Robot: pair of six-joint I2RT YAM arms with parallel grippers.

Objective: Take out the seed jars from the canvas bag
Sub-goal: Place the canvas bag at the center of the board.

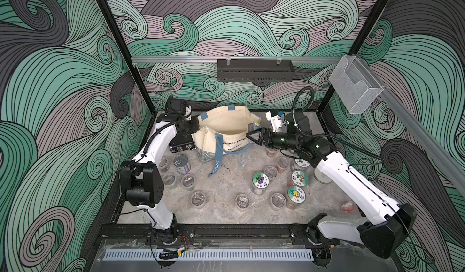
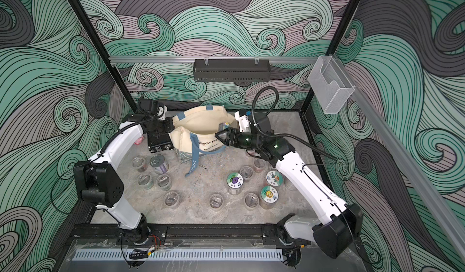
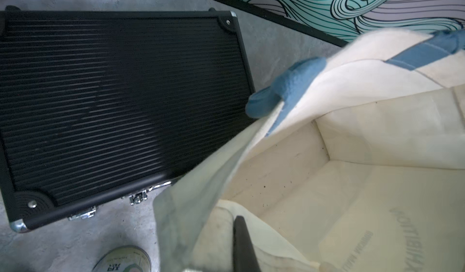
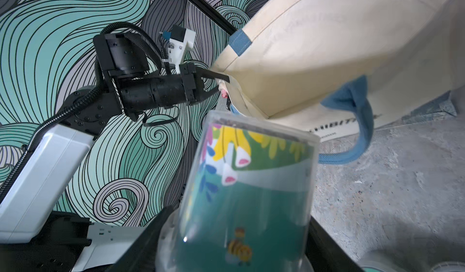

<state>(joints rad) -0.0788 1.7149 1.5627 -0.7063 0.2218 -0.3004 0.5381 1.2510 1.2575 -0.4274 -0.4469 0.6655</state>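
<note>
My left gripper should stay put and open next, freeing the bag's rim by the case, as that canvas is between its fingers and the bag looks empty.
The cream canvas bag stands open at the back of the table, one blue strap trailing forward. My left gripper is shut on the bag's left rim and holds the mouth open; the right wrist view shows it pinching the canvas. My right gripper hovers at the bag's right rim, shut on a clear seed jar with a cartoon flower label. The bag's inside shows bare canvas. Several seed jars stand on the table, such as a purple-flower lid and a silver lid.
A flat black ribbed case lies left of the bag under my left wrist. Small clear jars dot the front of the table. A pink toy lies at the right edge, beside my right arm.
</note>
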